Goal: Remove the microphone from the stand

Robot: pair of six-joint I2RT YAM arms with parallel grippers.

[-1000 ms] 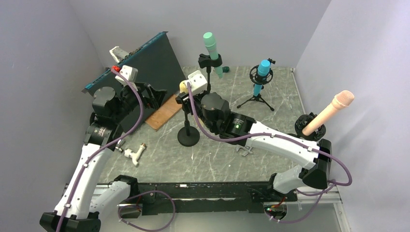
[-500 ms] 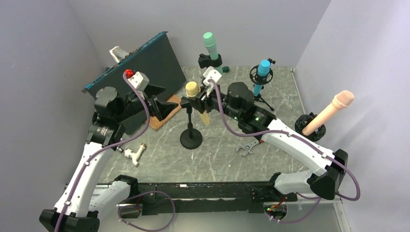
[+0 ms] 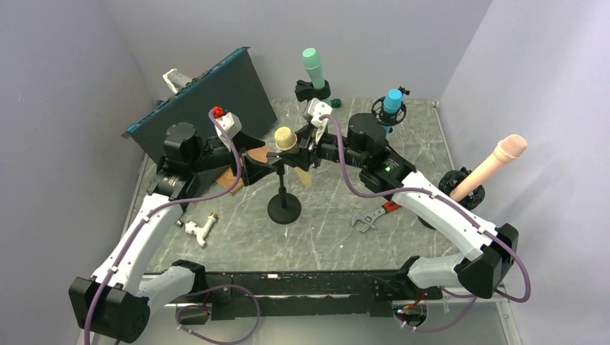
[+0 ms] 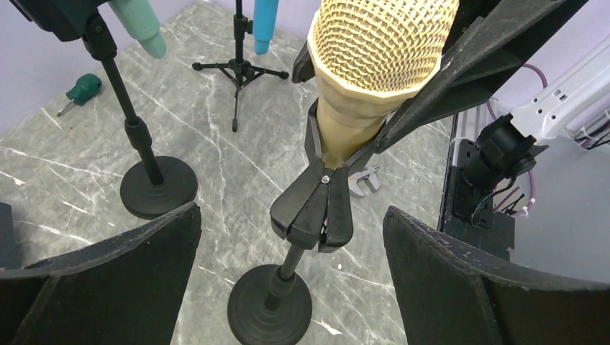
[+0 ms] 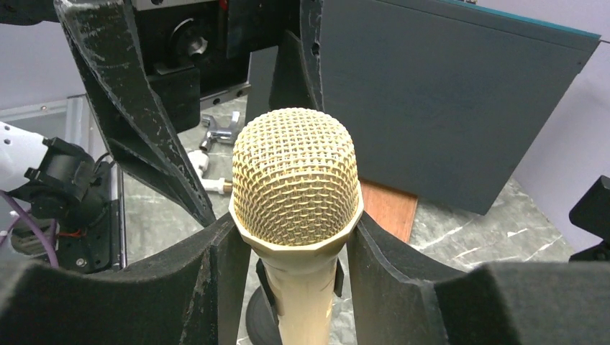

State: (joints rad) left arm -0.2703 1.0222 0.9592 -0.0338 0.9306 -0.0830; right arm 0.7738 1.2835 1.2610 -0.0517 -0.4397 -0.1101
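My right gripper will next pull the microphone from the clip, then lower and release it on the bare tabletop between stand and wrench.
A cream microphone with a gold mesh head (image 3: 285, 136) sits tilted in the clip of a black round-base stand (image 3: 285, 210) at mid-table. My right gripper (image 3: 298, 147) comes in from the right. In the right wrist view its fingers (image 5: 216, 266) press against both sides of the microphone (image 5: 296, 180) just under the head, so the gripper (image 5: 295, 237) is shut on it. My left gripper (image 3: 260, 168) is wide open, to the left of the stand. In the left wrist view the clip (image 4: 316, 208) stands between its spread fingers (image 4: 439, 266), untouched.
A green microphone on a stand (image 3: 311, 65) and a blue one on a tripod (image 3: 390, 104) stand behind. A pink microphone (image 3: 500, 162) is at the right. A dark board (image 3: 216, 93), wooden block (image 3: 234, 180), wrench (image 3: 367, 219) and white fitting (image 3: 199, 228) are around.
My left arm has swung right, bringing its open gripper up to the stand. My right gripper has barely moved and is still on the microphone's neck.
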